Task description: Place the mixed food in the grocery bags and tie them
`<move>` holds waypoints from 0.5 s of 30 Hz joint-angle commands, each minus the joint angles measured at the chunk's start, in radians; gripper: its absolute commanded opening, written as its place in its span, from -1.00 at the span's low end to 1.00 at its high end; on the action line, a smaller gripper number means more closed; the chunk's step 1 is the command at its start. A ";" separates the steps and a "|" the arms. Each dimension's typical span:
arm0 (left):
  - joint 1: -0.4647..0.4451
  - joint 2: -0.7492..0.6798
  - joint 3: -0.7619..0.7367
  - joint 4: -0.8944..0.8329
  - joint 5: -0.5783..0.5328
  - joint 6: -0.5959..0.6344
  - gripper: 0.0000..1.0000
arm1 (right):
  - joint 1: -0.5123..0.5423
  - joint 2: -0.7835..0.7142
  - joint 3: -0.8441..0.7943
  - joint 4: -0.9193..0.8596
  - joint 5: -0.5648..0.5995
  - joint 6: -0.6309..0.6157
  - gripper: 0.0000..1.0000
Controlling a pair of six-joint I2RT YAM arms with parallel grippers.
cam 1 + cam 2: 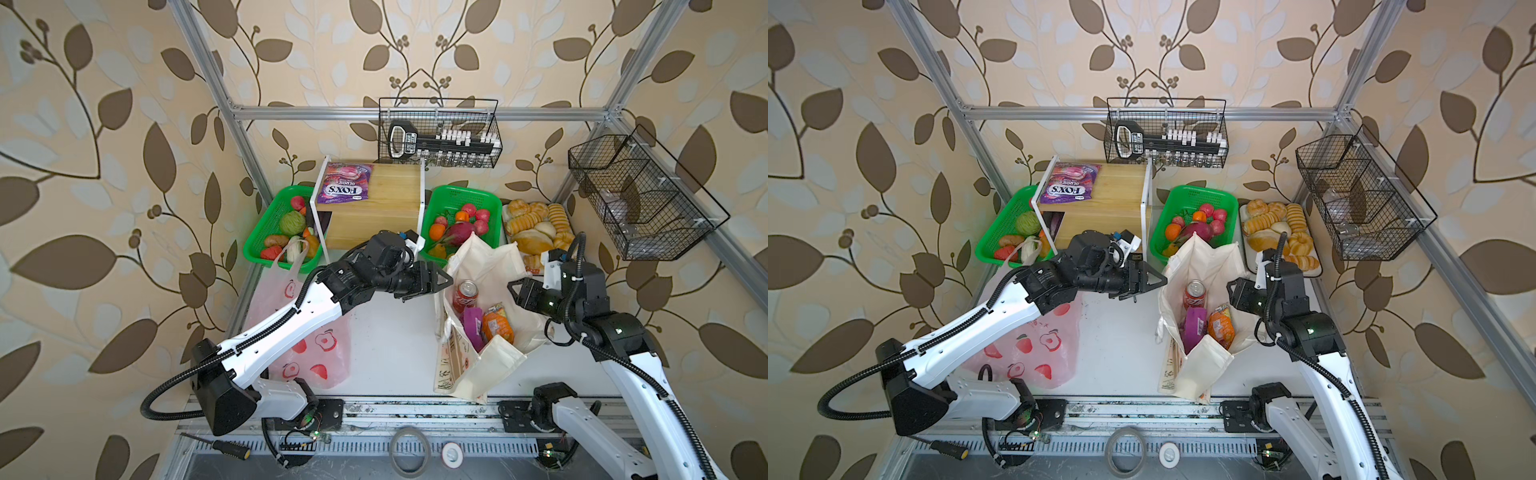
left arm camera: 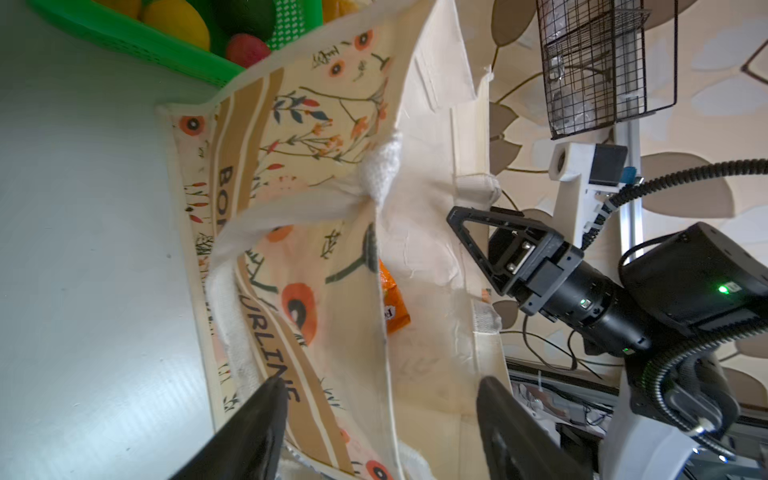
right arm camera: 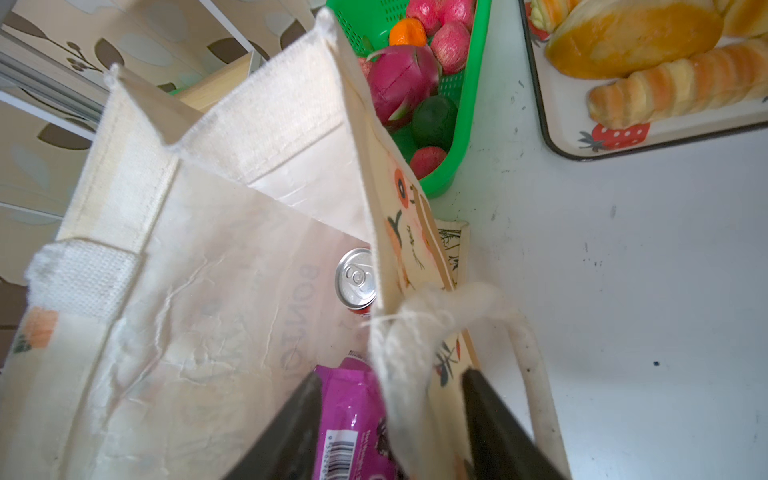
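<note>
The rim [image 1: 444, 300] [image 2: 384, 336] of the cream canvas tote's side is still ahead of my left gripper's fingertips. I should move my left gripper on toward the tote and slide its open fingers over that rim.
The cream canvas tote [image 1: 482, 257] [image 1: 1204, 257] stands open. Inside it are the red cola can [image 1: 465, 296] [image 3: 356, 276], the magenta packet [image 1: 473, 326] [image 3: 353, 407] and the orange packet [image 1: 497, 324] [image 2: 392, 295]. My left gripper [image 1: 444, 279] [image 2: 382, 386] is open, its jaws just short of the rim of the tote's left wall. My right gripper [image 1: 513, 289] [image 3: 390, 376] is open astride the right wall and a handle. The dragon fruit [image 1: 459, 232] [image 3: 401, 79], the orange [image 1: 437, 230] and the yellow fruit [image 2: 176, 20] lie in a green basket [image 1: 457, 195]. The pink bag [image 1: 307, 353] lies flat under my left arm.
A second green basket [image 1: 270, 216] of produce stands at the back left. Between the baskets is a wooden shelf [image 1: 386, 199] with a purple FOX'S packet [image 1: 345, 183]. A tray of bread rolls [image 1: 536, 232] sits behind my right arm. Wire baskets [image 1: 440, 133] [image 1: 640, 195] hang on the frame.
</note>
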 commanded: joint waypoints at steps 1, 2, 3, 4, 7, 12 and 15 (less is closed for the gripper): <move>-0.011 0.031 0.047 0.084 0.091 -0.032 0.42 | -0.002 -0.014 0.009 0.000 -0.016 -0.008 -0.28; -0.015 0.042 0.051 0.085 0.098 -0.027 0.37 | -0.002 -0.017 0.011 0.006 -0.014 -0.008 -0.43; -0.019 0.057 0.055 0.084 0.107 -0.023 0.32 | -0.002 -0.019 0.013 0.011 -0.009 -0.007 -0.55; -0.023 0.075 0.064 0.074 0.116 -0.018 0.22 | -0.002 -0.019 0.016 0.017 -0.003 -0.007 -0.66; -0.028 0.142 0.098 0.021 0.135 -0.002 -0.27 | -0.001 -0.017 0.033 0.027 0.040 -0.015 -0.89; -0.081 0.190 0.214 -0.066 0.122 0.050 -0.90 | -0.004 -0.002 0.103 0.012 0.186 -0.050 -1.00; -0.109 0.203 0.247 -0.044 0.121 0.023 -1.00 | -0.017 -0.001 0.140 0.015 0.273 -0.062 -1.00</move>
